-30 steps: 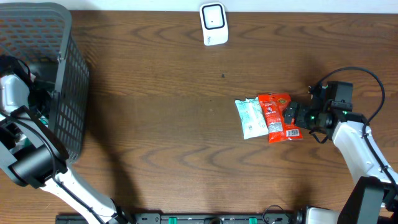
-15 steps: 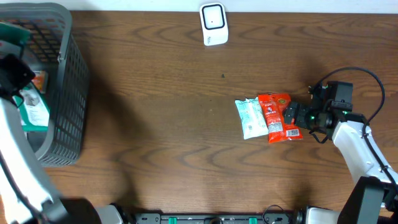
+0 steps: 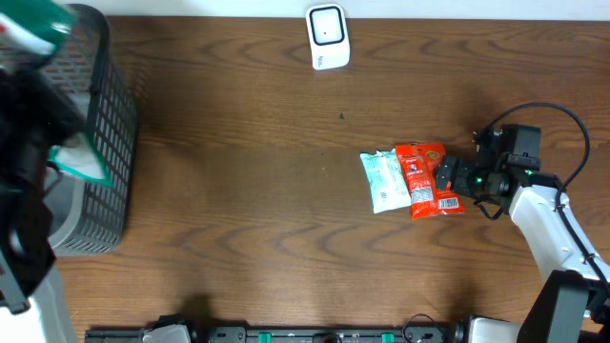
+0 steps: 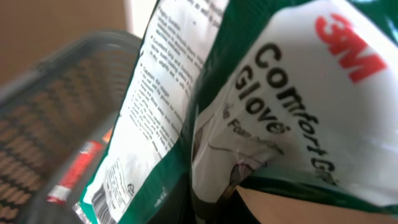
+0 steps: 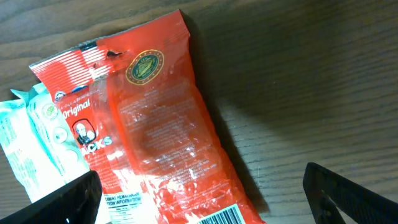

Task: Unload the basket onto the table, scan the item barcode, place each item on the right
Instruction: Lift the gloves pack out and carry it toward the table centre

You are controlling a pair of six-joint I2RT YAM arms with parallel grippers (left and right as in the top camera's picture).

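My left gripper swings from over the basket (image 3: pixel 105 114) toward the wood by the teal packet next, then down to release the glove pack, because that wood is bare.
A green and white 3M Comfort Glove pack (image 4: pixel 280 93) fills the left wrist view, its printed back and a small barcode (image 4: pixel 99 202) turned toward the lens. My left gripper (image 4: pixel 214 202) is shut on its lower edge, mostly hidden by the pack. Overhead, that pack (image 3: pixel 81 164) hangs high over the grey basket (image 3: pixel 105 114), with the blurred left arm close to the camera. The white scanner (image 3: pixel 327 36) stands at the table's far edge. My right gripper (image 5: pixel 205 199) is open, low over a red snack packet (image 5: pixel 155 137), touching nothing.
A pale teal packet (image 3: pixel 386 179) lies against the red packet (image 3: pixel 424 176) at the right. More items show inside the basket (image 4: pixel 81 168). Bare wood stretches between the basket and the packets.
My left arm has risen out of the basket with the glove pack, coming up toward the overhead camera. The right arm and both packets have not moved.
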